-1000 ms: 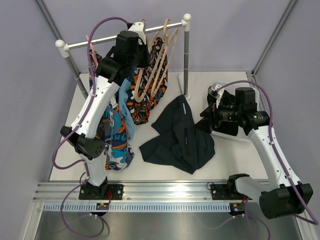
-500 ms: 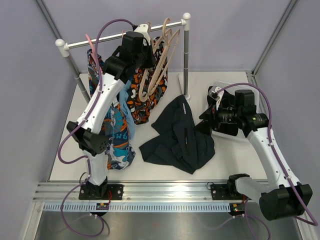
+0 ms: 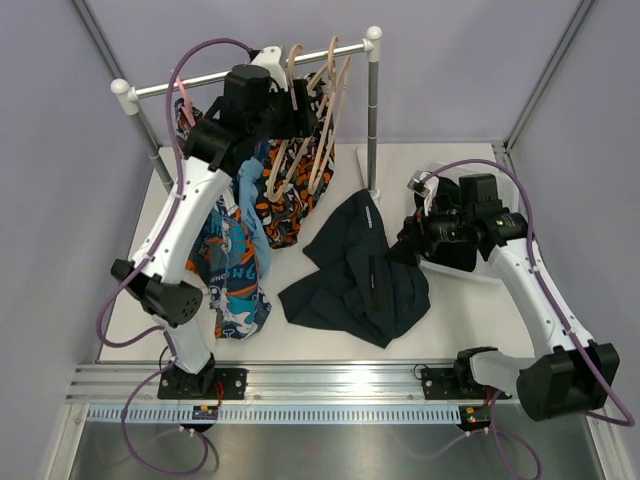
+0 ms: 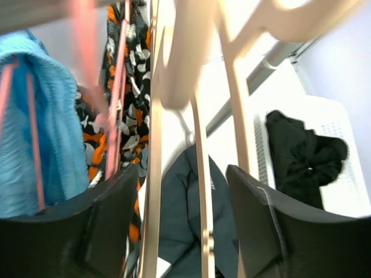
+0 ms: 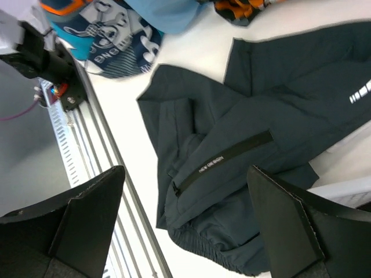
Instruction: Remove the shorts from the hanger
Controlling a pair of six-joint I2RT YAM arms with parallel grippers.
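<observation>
My right gripper will go down to the left in the top view, onto the dark shorts' fold by the black part, since it hovers only over their edge.
The orange, black and white blotched shorts (image 3: 288,208) (image 4: 132,87) hang from the rail (image 3: 200,80), beside a pink hanger (image 4: 117,110). My left gripper (image 3: 292,100) (image 4: 184,171) is up at the rail, open. Two bars of the bare beige hangers (image 3: 318,140) (image 4: 203,208) run between its jaws without being gripped. A dark pair of shorts (image 3: 358,270) (image 5: 255,145) lies crumpled on the table. My right gripper (image 3: 412,243) (image 5: 185,171) hovers open over its right edge, holding nothing.
A light blue garment (image 4: 52,145) and a teal patterned garment (image 3: 232,275) (image 5: 110,35) hang at the rack's left. The rack's post (image 3: 372,110) stands behind the dark shorts. A white basket (image 4: 342,174) at the right holds a black garment (image 4: 301,156). The rail track (image 5: 98,150) runs along the near edge.
My left gripper has opened from shut, letting go of a beige hanger, and shifted slightly left along the rail. The right arm has edged a little lower.
</observation>
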